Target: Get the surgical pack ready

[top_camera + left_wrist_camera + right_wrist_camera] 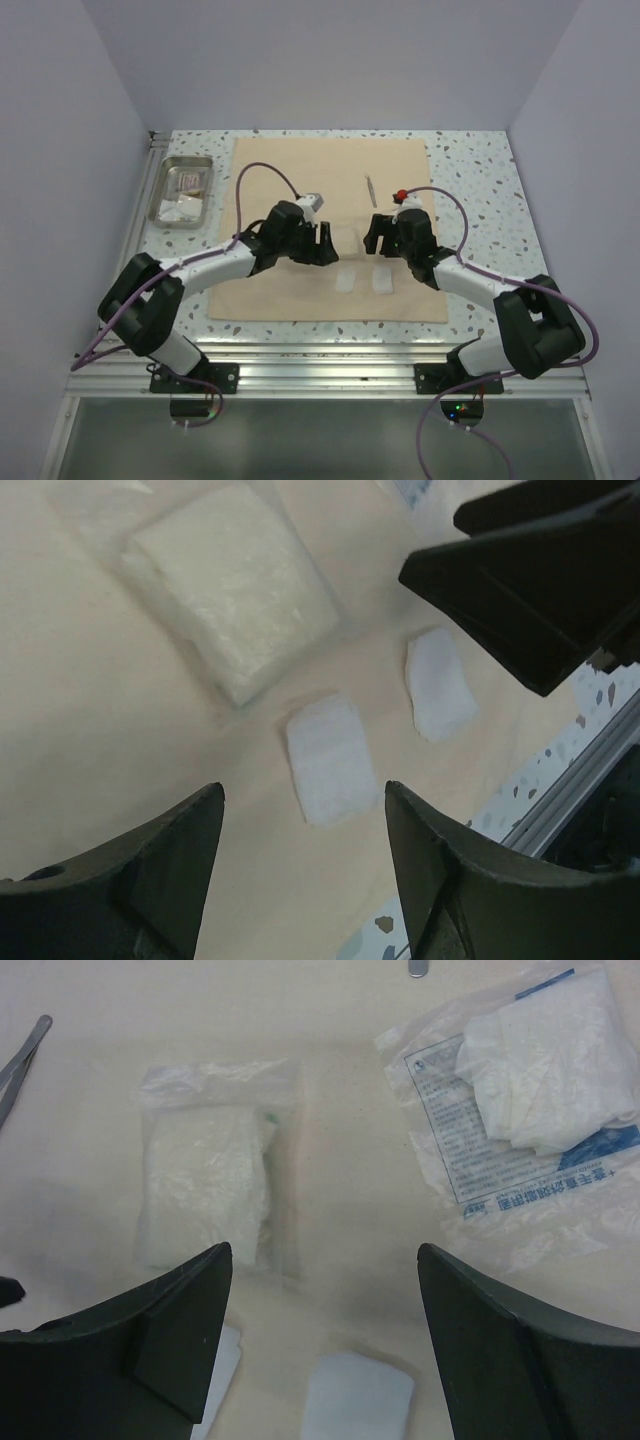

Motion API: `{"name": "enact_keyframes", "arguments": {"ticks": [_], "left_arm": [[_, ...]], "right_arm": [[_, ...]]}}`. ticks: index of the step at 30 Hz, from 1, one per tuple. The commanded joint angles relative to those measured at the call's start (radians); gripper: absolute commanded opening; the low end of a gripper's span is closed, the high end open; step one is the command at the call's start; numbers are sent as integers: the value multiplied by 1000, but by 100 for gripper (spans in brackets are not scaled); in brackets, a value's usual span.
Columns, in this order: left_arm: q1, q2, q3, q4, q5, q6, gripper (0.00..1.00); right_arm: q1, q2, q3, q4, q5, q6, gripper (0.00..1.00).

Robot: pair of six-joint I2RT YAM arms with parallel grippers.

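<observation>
I will move my left gripper over and down onto the pad's edge by the gauze bag (345,271) (310,711), because it is below my left gripper and to the gripper's right in the top view.
The tan cloth wrap (330,180) lies flat and unfolded on the table. Two small white pads (347,282) (383,282) lie on its near part. My left gripper (325,245) hangs open and empty over the cloth; in the left wrist view (303,790) a pad (330,760) lies just beyond its fingertips. My right gripper (380,240) is open and empty, facing the left one. The right wrist view (325,1250) shows a clear bag of gauze (210,1180) and a printed packet (540,1090) on the cloth. The steel tray (182,212) stands off the cloth at the far left.
Thin metal tweezers (368,188) lie on the cloth behind the right gripper, and their tip shows in the right wrist view (20,1060). The tray holds a few packets. White walls close in the speckled table (470,170) on three sides.
</observation>
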Motion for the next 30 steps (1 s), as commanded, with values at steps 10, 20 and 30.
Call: {"name": "enact_keyframes", "arguments": {"ticks": [10,20,30], "left_arm": [[-147,203,57,90,-73,-46,67],[-155,292,104,109,-54,-52,49],[-160,335,132,110,-78,-52,3]], "right_arm": [[2,-40,0,22,61,16,77],[2,-46,0,19,73,12,77],[4,-50,-2,18,79,10,77]]}}
